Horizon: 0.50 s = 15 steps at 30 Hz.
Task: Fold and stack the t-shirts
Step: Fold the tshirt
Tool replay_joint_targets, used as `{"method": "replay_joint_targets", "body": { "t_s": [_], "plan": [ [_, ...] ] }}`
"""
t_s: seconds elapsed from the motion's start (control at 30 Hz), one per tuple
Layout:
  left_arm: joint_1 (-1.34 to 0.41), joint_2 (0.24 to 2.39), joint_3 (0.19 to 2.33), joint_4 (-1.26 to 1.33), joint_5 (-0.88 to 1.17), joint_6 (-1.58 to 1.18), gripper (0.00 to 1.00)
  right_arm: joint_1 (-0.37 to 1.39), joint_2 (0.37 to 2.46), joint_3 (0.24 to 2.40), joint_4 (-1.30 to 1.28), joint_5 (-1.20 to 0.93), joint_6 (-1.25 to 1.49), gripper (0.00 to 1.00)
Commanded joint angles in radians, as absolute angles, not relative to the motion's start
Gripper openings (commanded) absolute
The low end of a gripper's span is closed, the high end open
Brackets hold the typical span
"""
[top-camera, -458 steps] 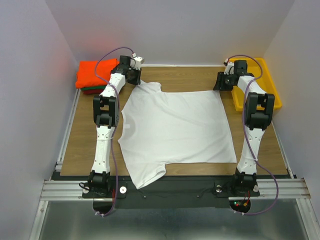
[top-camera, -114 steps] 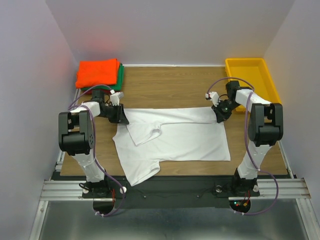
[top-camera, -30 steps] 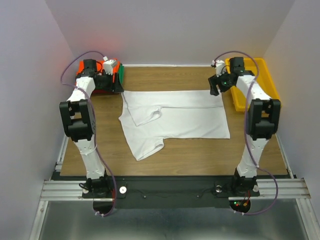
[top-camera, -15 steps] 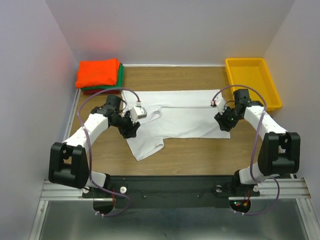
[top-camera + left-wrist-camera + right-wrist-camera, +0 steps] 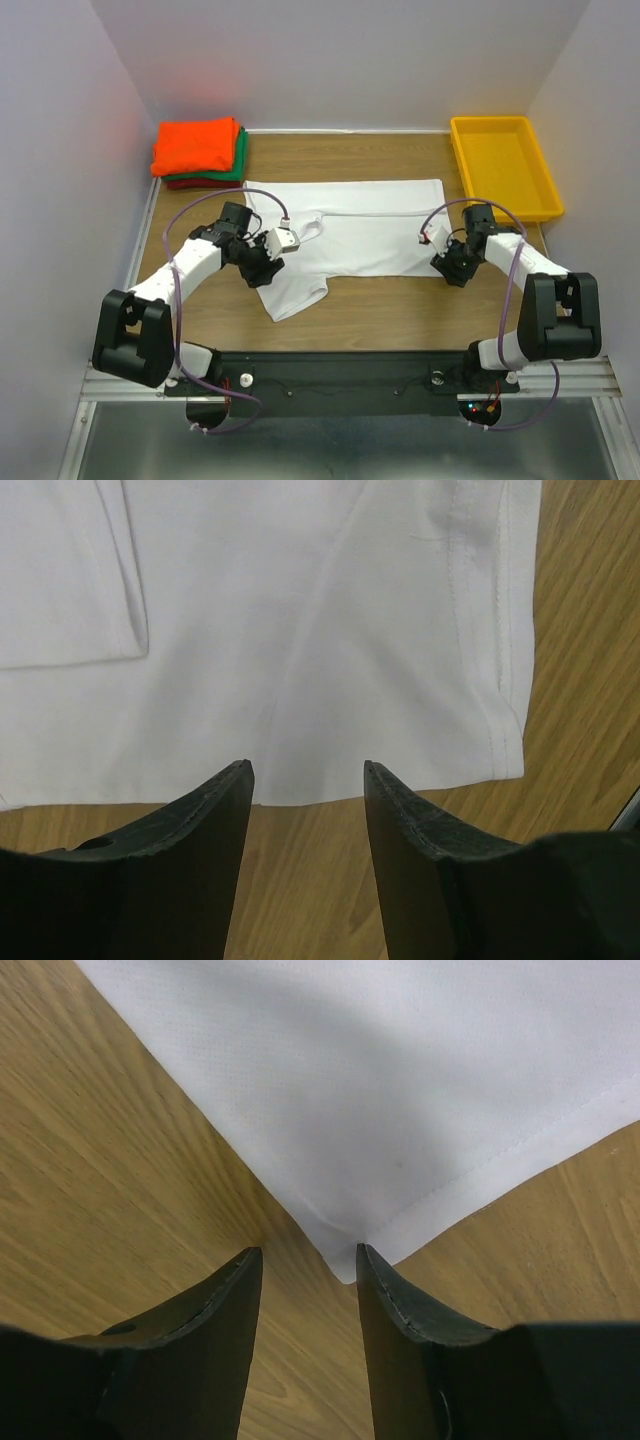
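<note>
Next, my left gripper moves down and back onto the near sleeve's side edge (image 5: 266, 294) (image 5: 345, 773), which lies below it toward my base, because its fingers barely overlap cloth.
A white t-shirt (image 5: 360, 235) lies on the wooden table with only a strip along its far side folded over toward me. My left gripper (image 5: 266, 267) is low at its left side by the near sleeve. In the left wrist view the gripper (image 5: 306, 772) is open, and the cloth (image 5: 300, 630) edge lies just between the fingertips. My right gripper (image 5: 451, 269) sits at the shirt's near right corner. In the right wrist view it (image 5: 308, 1253) is open, with the corner of the cloth (image 5: 400, 1080) lying between the fingers, beside the right one. Folded orange (image 5: 195, 145), green (image 5: 239, 150) and dark red (image 5: 196, 183) t-shirts are stacked at the far left.
A yellow plastic tray (image 5: 539, 170) stands at the far right corner. Grey walls close in the table on the left, right and back. Bare wood (image 5: 400, 305) runs along the near edge in front of the shirt.
Both arms have swung from the shirt's far corners down to its near side. The right gripper has narrowed and reached the near right corner; the left has opened and moved well toward me along the left edge.
</note>
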<state>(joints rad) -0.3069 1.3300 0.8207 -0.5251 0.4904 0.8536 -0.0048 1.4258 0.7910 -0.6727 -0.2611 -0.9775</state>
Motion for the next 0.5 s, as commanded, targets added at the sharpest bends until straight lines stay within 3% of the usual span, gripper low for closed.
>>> {"method": "replay_joint_targets", "body": {
  "t_s": [0.0,0.13,0.23,0.43,0.47],
  "plan": [
    [-0.325,1.318,0.785,-0.515,0.479,0.868,0.6,-0.002,1.42,0.759,-0.569,-0.222,-1.017,0.49],
    [-0.347,1.336,0.743,-0.491,0.462,0.862,0.6,-0.002,1.417,0.721,-0.526,-0.204,-1.028,0.49],
    [-0.374,1.353,0.713,-0.453,0.421,0.853,0.61,0.02,1.414,0.704,-0.52,-0.192,-1.034,0.42],
    [-0.42,1.391,0.658,-0.385,0.328,0.842,0.61,0.021,1.41,0.699,-0.517,-0.184,-1.031,0.19],
    [-0.428,1.397,0.654,-0.38,0.305,0.844,0.57,0.023,1.411,0.706,-0.517,-0.183,-1.029,0.13]
  ]
}}
